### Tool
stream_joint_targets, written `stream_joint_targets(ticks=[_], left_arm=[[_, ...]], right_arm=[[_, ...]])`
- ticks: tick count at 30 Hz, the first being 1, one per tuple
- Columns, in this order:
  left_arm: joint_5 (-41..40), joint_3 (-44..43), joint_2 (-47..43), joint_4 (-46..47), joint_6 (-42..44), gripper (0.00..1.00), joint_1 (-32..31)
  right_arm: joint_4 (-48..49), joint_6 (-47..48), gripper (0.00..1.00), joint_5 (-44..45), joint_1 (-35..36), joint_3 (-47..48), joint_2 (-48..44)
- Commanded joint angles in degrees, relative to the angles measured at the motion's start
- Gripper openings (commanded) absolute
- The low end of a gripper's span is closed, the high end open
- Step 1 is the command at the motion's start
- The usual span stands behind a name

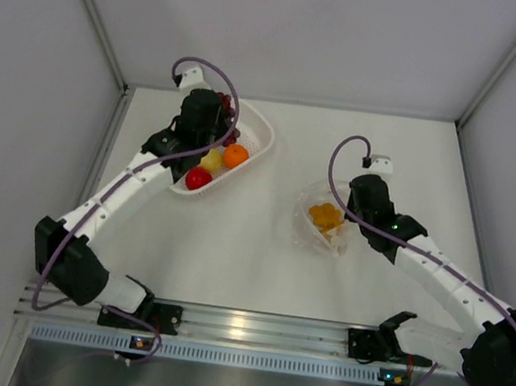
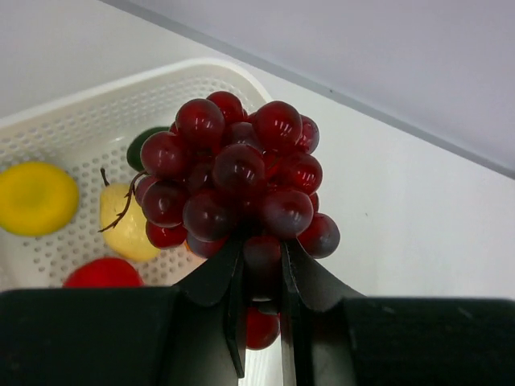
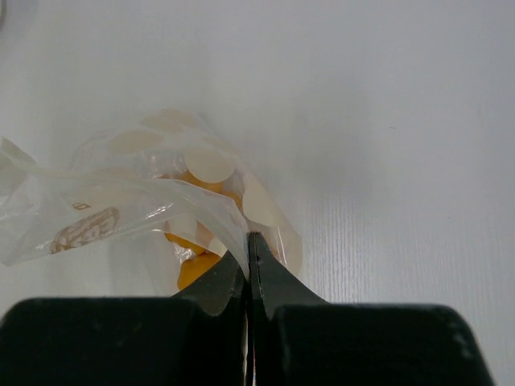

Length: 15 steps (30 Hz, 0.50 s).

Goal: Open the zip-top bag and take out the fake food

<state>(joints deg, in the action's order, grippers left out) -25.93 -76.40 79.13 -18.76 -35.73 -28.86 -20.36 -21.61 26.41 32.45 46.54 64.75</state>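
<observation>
I will next move my left gripper outward and down and let go of the grape bunch at the far end of the basket (image 1: pixel 259 128), because open floor shows there beyond the orange.
The clear zip-top bag (image 1: pixel 315 227) with white dots lies right of centre on the table, an orange-yellow piece (image 1: pixel 325 216) inside it. My right gripper (image 3: pixel 250 241) is shut on an edge of the bag (image 3: pixel 145 209). My left gripper (image 2: pixel 262 261) is shut on the dark red grape bunch (image 2: pixel 237 173) and holds it above the far end of the white perforated basket (image 2: pixel 88 121). In the basket (image 1: pixel 259 128) lie a red apple (image 1: pixel 199 179), an orange (image 1: pixel 235 156) and a yellow lemon (image 1: pixel 212 160). The left wrist view also shows a dark green avocado (image 2: pixel 141 143), partly hidden by the grapes.
Grey walls close the table on the left, back and right. The metal rail (image 1: pixel 249 330) with the arm bases runs along the near edge. The basket sits near the back left corner.
</observation>
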Motion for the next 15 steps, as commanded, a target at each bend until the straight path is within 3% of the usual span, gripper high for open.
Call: stream_joint_targets(ticks=[1, 7, 15], left_arm=[[6.23, -6.64, 8.02, 1.10, 0.75, 0.00, 5.56], [11.61, -19.12, 23.57, 1.01, -1.71, 0.00, 12.07], [14.24, -31.43, 37.40, 0.31, -1.89, 0.02, 13.74]], right_arm=[[0.94, 0.69, 0.00, -0.22, -0.46, 1.79, -2.17], [0.06, 1.65, 0.00, -0.40, -0.45, 2.23, -3.23], [-0.82, 3.06, 0.00, -1.19, -0.54, 2.76, -4.81]])
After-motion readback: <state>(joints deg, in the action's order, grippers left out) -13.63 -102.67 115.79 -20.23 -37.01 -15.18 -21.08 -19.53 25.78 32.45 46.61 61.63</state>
